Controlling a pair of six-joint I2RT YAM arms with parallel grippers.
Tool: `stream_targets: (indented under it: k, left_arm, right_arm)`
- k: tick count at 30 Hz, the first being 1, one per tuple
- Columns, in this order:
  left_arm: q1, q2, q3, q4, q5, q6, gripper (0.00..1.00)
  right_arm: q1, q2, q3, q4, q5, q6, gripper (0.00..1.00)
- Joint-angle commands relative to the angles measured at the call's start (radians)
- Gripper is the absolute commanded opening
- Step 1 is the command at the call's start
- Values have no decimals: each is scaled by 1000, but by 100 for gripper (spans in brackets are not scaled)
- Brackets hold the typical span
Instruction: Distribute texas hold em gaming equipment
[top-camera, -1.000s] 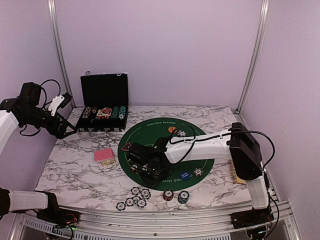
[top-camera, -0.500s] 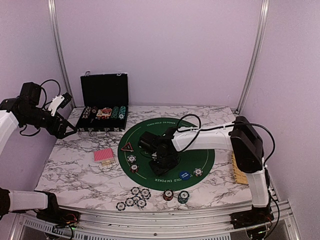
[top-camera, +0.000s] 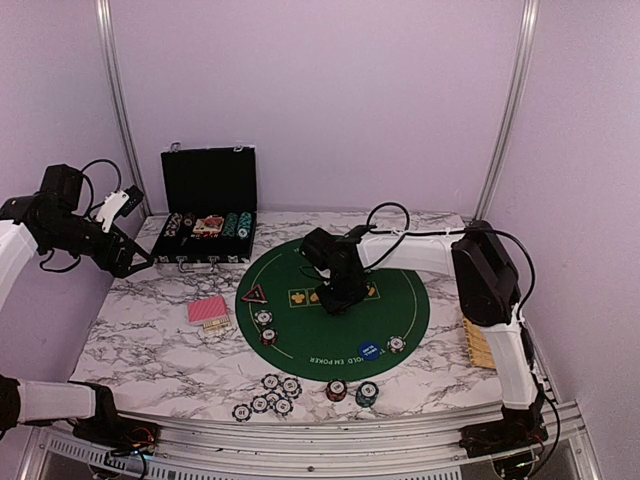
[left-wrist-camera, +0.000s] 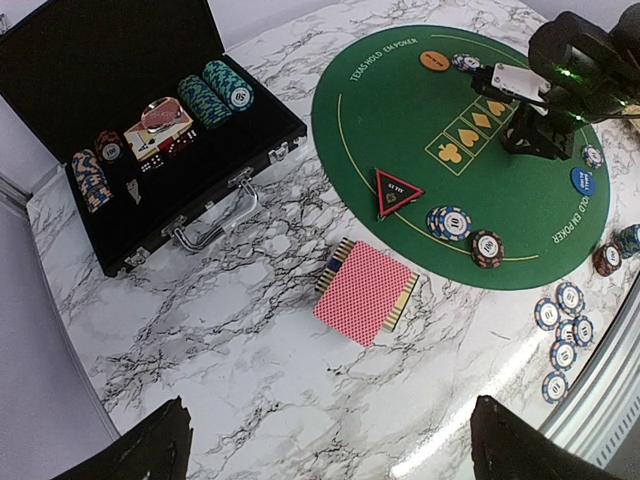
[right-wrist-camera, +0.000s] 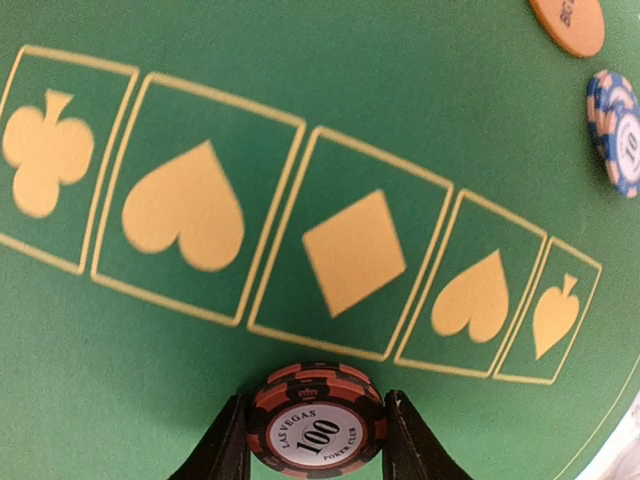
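My right gripper moves the red-and-black chip stack away from my base next, past the printed diamond, onto empty mat beside the orange button (right-wrist-camera: 568, 22).
My right gripper (right-wrist-camera: 318, 445) is shut on a red-and-black "100" poker chip stack (right-wrist-camera: 318, 420), held just over the green round mat (right-wrist-camera: 150, 380) near its printed diamond. From above, the right gripper (top-camera: 333, 298) sits at the mat's (top-camera: 405, 310) middle. An orange button (right-wrist-camera: 568, 22) and a blue-white chip stack (right-wrist-camera: 617, 130) lie beyond. Two chip stacks (top-camera: 265, 326) and a black-edged red triangular marker (top-camera: 253, 294) rest at the mat's left, a blue button (top-camera: 370, 350) at its near edge. Red-backed cards (left-wrist-camera: 366, 291) lie on the marble. My left gripper (left-wrist-camera: 335, 450) hangs open, high at the left.
The open black case (top-camera: 208, 215) with more chips stands at the back left. A cluster of white chips (top-camera: 270, 396), a red stack (top-camera: 336, 389) and a teal stack (top-camera: 367, 393) lie by the front edge. A woven yellow tray (top-camera: 478, 345) lies under the right arm.
The right arm has swung from the mat's near-left part to its middle, carrying the chip stack. Two chip stacks by the triangle came into view. The left arm has not moved.
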Motion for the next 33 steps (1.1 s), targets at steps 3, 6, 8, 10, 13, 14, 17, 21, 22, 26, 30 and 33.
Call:
stream_targets:
  k: [3,6,8,10,13,14,17,21,22,26,30,33]
  left_arm:
    - [-3,20,20,-26,1,0,99]
    - [-3,27,24,-27,0,-1,99]
    - [-3,33,27,-26,1,-3,99]
    - [-3,38,28,-25,2,-3,99]
    - [-3,44,28,-25,3,-3,99]
    - [-3,47,28,-25,4,-3,99]
    - [-3,52,28,-25,5,0,99]
    - [-3,59,30,-25,5,2,99]
    - [-3,60,31,-24,6,2,99]
    - [-3,66,35,-25,12,0,99]
    - [-3,71,36,-25,17,-3,99]
    - [-3,69,37,-25,14,-5,99]
  right_arm:
    - [-68,116,170,16,17,-69,9]
    - [-100,165,263,10,1,-82,9]
    - [-113,200,322,2,-10,-86,9]
    - [-121,232,375,-2,-21,-93,9]
    - [-126,276,437,2,-38,-101,9]
    - [-128,288,456,2,-40,-102,9]
    - [-136,323,502,7,-43,-103,9]
    - [-155,349,532,32,-45,-99,9]
    - [-161,354,537,40,-42,-96,9]
    - [-183,365,544,85,-37,-96,9]
    - [-191,378,554,128,-41,-119,10]
    - [-196,393,568,147,-33,-126,10]
